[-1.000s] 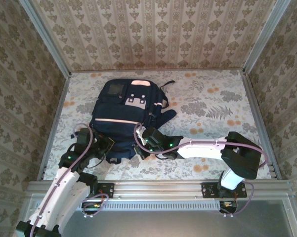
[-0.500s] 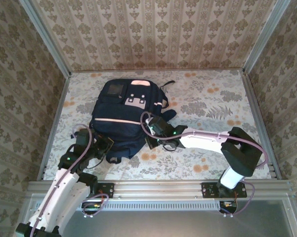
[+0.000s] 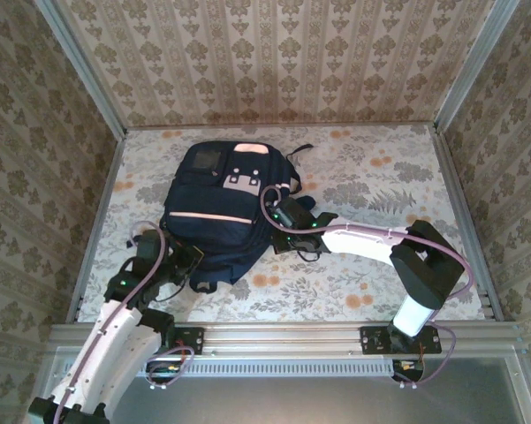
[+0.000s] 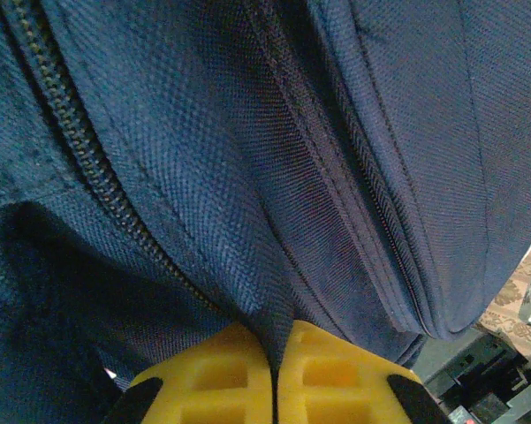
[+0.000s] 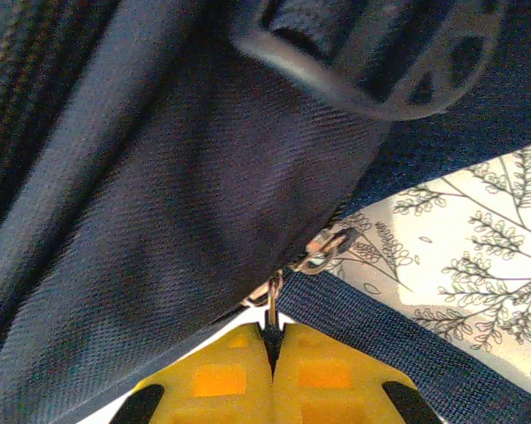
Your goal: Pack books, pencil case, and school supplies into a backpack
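Note:
The robot's right gripper needs to move away from the left gripper next, over the open tabletop (image 3: 337, 268) beside the bag, and release the metal zipper pull there, since the bag lies off-center.
The navy backpack (image 3: 221, 208) lies flat on the floral table, its pale trim stripes and buckle patch facing up. My left gripper (image 3: 193, 258) is at its near left corner, shut on a fold of the backpack's fabric (image 4: 274, 300) beside a zipper track (image 4: 71, 141). My right gripper (image 3: 279, 218) is at the bag's right side, shut on the metal zipper pull (image 5: 272, 305) at the edge of the navy cloth (image 5: 159, 194). The books, the pencil case and the school supplies are out of view.
A navy webbing strap (image 5: 406, 344) and a dark plastic ring (image 5: 398, 79) lie close to the right fingers. The bag's shoulder straps (image 3: 305, 205) spread onto the table to its right. Patterned walls enclose the table (image 3: 380, 177) on three sides.
My right gripper has travelled from the backpack's near edge up along its right side, away from the arm bases, with the zipper pull in it. The left arm has stayed put.

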